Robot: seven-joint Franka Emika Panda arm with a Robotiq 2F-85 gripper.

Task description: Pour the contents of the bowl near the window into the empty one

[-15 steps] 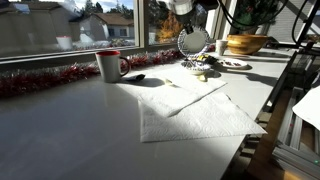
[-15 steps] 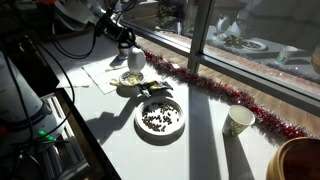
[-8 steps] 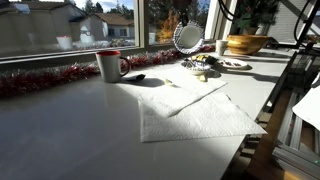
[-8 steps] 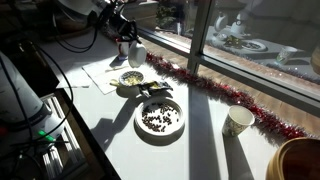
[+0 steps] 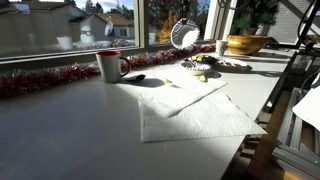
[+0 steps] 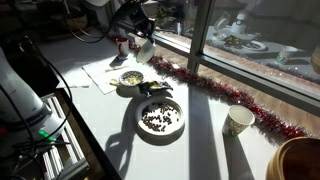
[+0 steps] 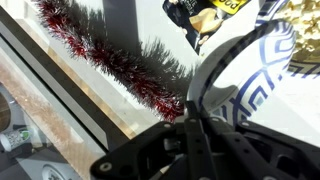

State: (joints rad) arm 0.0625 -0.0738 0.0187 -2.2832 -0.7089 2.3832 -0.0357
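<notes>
The tipped bowl's inside is bare, so my gripper should next lower it, turning it level, onto the tabletop [image 5: 165, 69] between the tinsel and the filled bowl and release it.
My gripper [image 5: 188, 24] is shut on the rim of a small white bowl with a dark blue pattern [image 5: 184, 36] and holds it tipped on edge in the air beside the window. It also shows in an exterior view [image 6: 143, 45] and in the right part of the wrist view [image 7: 255, 70], where its inside looks white with a blue pattern. A second small patterned bowl [image 6: 131, 77] stands on the table below and holds pale yellow pieces [image 6: 131, 76]. In the wrist view my gripper [image 7: 195, 115] clamps the bowl's rim.
A red-rimmed mug [image 5: 108, 65] and red tinsel [image 5: 45, 80] lie along the window sill. A plate of dark pieces [image 6: 160, 118], a black-yellow packet [image 6: 152, 89], a paper cup [image 6: 238, 121], a large wooden bowl [image 5: 247, 43] and a white napkin [image 5: 190, 110] are on the table.
My gripper has lifted the tipped bowl higher and a little toward the window, away from the bowl of yellow pieces. Nothing else moved.
</notes>
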